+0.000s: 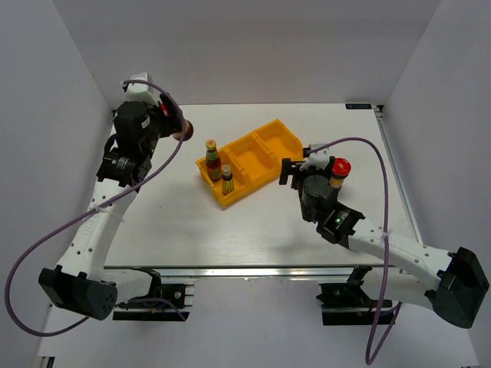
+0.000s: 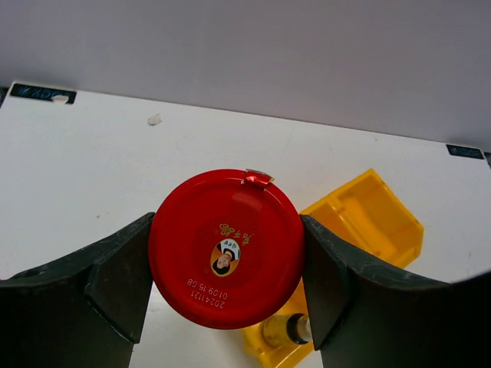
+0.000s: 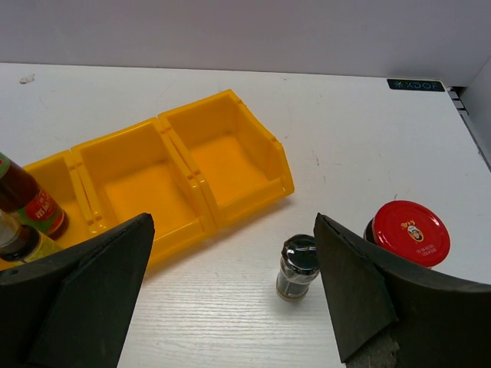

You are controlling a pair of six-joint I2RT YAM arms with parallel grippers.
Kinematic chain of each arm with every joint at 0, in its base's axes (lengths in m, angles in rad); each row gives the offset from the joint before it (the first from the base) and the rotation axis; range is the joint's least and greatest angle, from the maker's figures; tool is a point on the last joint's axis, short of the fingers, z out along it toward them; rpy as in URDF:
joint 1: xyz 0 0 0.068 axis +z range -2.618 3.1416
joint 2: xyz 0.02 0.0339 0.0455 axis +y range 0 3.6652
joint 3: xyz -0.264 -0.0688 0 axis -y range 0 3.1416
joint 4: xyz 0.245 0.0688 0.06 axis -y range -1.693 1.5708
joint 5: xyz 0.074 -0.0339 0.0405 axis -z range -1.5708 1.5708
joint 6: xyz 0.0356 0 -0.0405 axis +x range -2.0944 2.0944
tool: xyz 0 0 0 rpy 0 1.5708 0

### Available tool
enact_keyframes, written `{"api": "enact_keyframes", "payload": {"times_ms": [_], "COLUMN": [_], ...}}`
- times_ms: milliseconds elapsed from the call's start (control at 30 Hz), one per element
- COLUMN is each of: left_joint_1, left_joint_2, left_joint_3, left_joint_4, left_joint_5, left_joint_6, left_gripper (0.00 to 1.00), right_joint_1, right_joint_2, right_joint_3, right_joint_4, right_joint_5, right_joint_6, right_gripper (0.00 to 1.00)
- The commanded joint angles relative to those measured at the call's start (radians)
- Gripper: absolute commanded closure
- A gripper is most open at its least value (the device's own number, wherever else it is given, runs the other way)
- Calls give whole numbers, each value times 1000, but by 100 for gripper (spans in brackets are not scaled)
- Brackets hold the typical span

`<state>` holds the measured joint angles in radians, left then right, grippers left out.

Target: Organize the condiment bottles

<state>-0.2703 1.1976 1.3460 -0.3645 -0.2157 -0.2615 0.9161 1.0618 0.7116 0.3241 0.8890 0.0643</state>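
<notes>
The jar should go to the right in the top view next, then down into the tray's middle section (image 1: 252, 156) (image 2: 333, 219). That section is empty, so my left gripper should release the jar there.
My left gripper (image 1: 175, 126) is shut on a red-lidded dark jar (image 2: 226, 249) at the table's back left; both fingers (image 2: 115, 284) press against its lid. The green-necked red-labelled bottle (image 1: 212, 157) and the slim yellow-capped bottle (image 1: 227, 178) stand in the left compartment of the yellow tray (image 1: 265, 142). My right gripper (image 3: 230, 234) is open and empty just right of the tray. A dark-lidded jar (image 3: 298, 264) stands on the table near its right finger (image 3: 360, 291). A second red-lidded jar (image 3: 406, 232) stands further right. The pink-lidded shaker is out of view.
The tray's middle and right compartments (image 3: 222, 157) hold nothing. The tray lies diagonally across the middle of the white table (image 1: 230, 238). White walls close in the left, back and right sides. A purple cable (image 1: 360, 142) loops above the right arm.
</notes>
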Motion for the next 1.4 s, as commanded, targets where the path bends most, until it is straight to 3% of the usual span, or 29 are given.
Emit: {"api": "enact_keyframes", "payload": {"times_ms": [0, 233, 433, 700, 900, 1100, 1367], "left_joint_1": [2, -3, -75, -164, -199, -233, -268], "left_joint_2": [51, 186, 310, 468, 494, 594, 706], "left_joint_3": [108, 191, 237, 306, 210, 235, 318], "left_joint_4": [189, 294, 349, 316, 358, 383, 317], "left_joint_5": [120, 306, 329, 282, 239, 231, 82], "left_joint_6": [15, -19, -10, 21, 16, 28, 84], "left_gripper": [85, 84, 84, 87, 87, 87, 88], "right_joint_1": [-8, -17, -34, -85, -216, -286, -336], "right_joint_2": [-20, -28, -36, -39, -91, -112, -109], "right_joint_3": [-1, -9, -27, -28, -21, -40, -47], "right_joint_4": [61, 59, 61, -20, -141, -168, -178], "right_joint_5": [50, 67, 79, 97, -36, -70, -102], "right_joint_6": [-11, -18, 6, 94, 207, 218, 235], "right_gripper": [11, 11, 11, 11, 11, 11, 11]}}
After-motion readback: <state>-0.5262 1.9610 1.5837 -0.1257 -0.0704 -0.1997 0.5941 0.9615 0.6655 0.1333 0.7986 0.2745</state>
